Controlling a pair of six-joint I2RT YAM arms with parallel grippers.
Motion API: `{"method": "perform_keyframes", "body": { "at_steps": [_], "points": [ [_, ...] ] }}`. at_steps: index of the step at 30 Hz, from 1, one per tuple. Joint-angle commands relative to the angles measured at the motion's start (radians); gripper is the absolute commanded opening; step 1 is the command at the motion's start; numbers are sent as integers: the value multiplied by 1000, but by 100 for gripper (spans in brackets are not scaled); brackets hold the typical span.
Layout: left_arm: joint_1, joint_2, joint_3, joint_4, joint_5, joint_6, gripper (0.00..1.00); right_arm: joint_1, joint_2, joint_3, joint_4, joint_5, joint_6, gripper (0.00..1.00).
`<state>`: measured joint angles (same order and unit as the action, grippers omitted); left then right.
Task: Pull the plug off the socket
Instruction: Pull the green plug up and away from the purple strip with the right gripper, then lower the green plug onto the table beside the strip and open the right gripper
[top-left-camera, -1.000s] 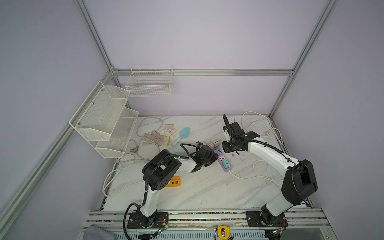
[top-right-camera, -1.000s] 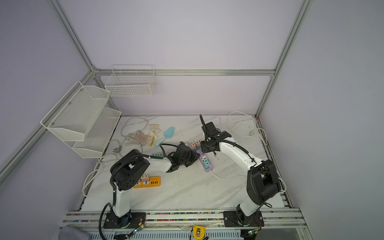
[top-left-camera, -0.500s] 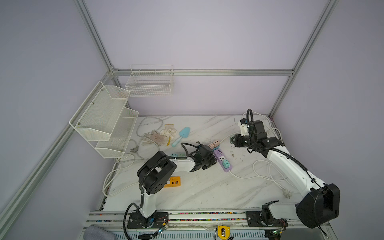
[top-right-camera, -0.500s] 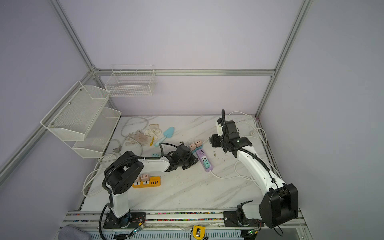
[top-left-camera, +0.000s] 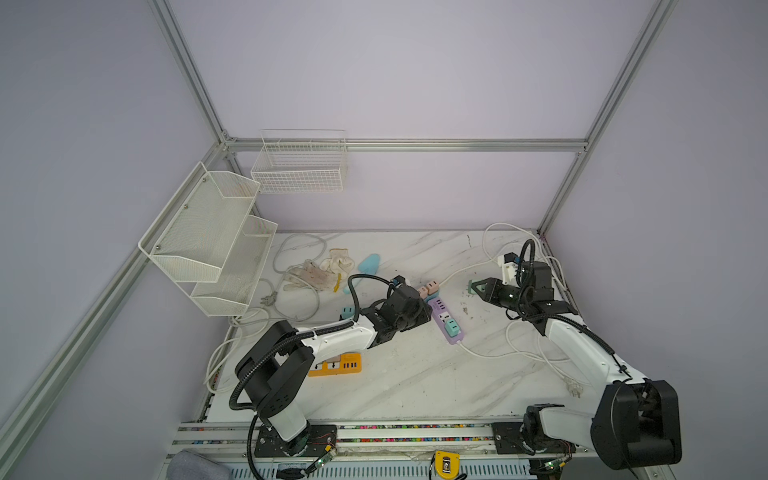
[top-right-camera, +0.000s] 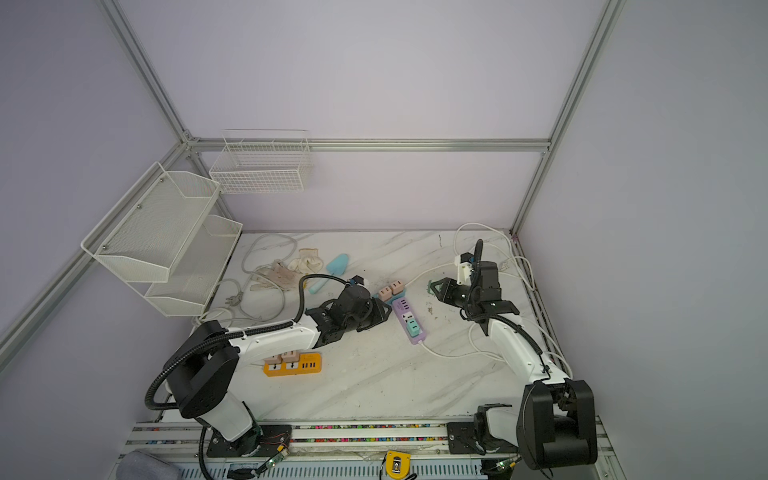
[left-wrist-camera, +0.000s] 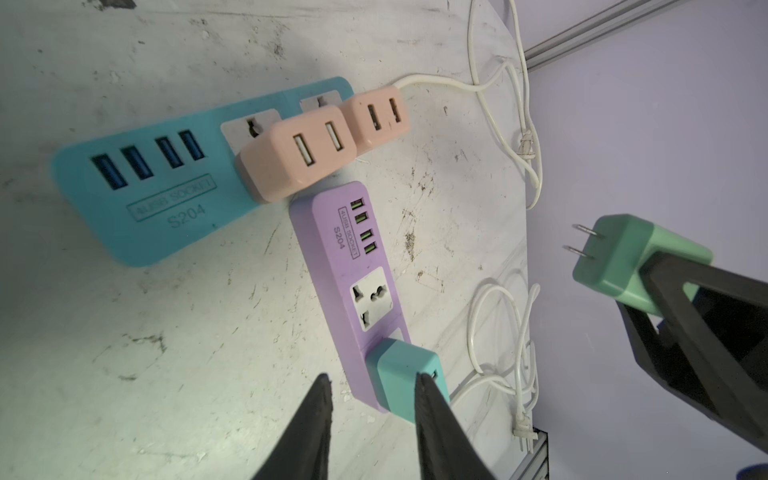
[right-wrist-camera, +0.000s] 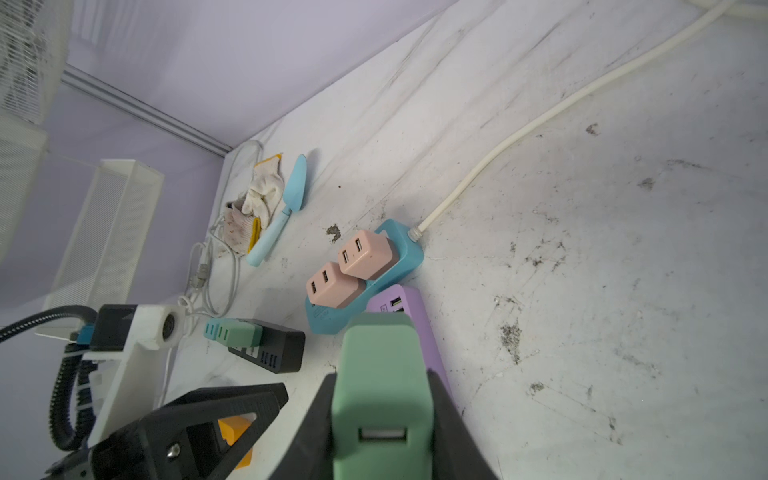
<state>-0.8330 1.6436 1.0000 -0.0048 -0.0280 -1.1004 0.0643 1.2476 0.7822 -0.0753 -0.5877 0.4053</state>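
My right gripper is holding the green plug (right-wrist-camera: 382, 374) and should move down to the bare tabletop (right-wrist-camera: 564, 408) beside the purple socket strip and let go, since that clear patch is below.
The green plug (right-wrist-camera: 382, 374) is clear of the socket, its two prongs bare, and it hangs above the table to the right of the purple socket strip (top-left-camera: 440, 309). My right gripper (top-left-camera: 478, 288) is shut on the green plug (left-wrist-camera: 623, 257). The purple socket strip (left-wrist-camera: 345, 249) shows one empty outlet, and a teal plug (left-wrist-camera: 399, 365) sits in the outlet beside it. My left gripper (left-wrist-camera: 372, 378) is well above the table at the strip's left edge, open, with the strip's near end and part of the teal plug showing between its fingers. One of its fingers (left-wrist-camera: 432, 411) overlaps the teal plug in the left wrist view.
A blue strip (left-wrist-camera: 166, 199) carrying two pink plugs (left-wrist-camera: 299, 162) touches the purple strip's far end. An orange strip (top-left-camera: 336, 365) lies front left and a black strip (right-wrist-camera: 270, 345) beside my left arm. White cables (top-left-camera: 519, 353) loop at the right. Gloves (top-left-camera: 324, 270) and wire shelves (top-left-camera: 208, 241) are back left.
My right gripper has come off the purple strip with the green plug and swung up and to the right. My left gripper's fingers have spread a little.
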Motion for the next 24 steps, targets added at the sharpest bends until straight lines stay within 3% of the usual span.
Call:
{"method": "perform_keyframes", "body": {
  "at_steps": [1, 12, 19, 24],
  "points": [
    [-8, -70, -68, -12, -30, 78, 36, -43, -20, -85, 191, -113, 93, 9],
    [-6, -175, -92, -110, -72, 198, 47, -67, 29, -224, 363, -68, 183, 11],
    [-6, -182, -102, -75, -1, 208, 50, -79, 107, -269, 491, -64, 234, 11],
    [-4, -173, -110, -81, -13, 210, 52, -83, 160, -279, 522, -36, 240, 11]
  ]
}}
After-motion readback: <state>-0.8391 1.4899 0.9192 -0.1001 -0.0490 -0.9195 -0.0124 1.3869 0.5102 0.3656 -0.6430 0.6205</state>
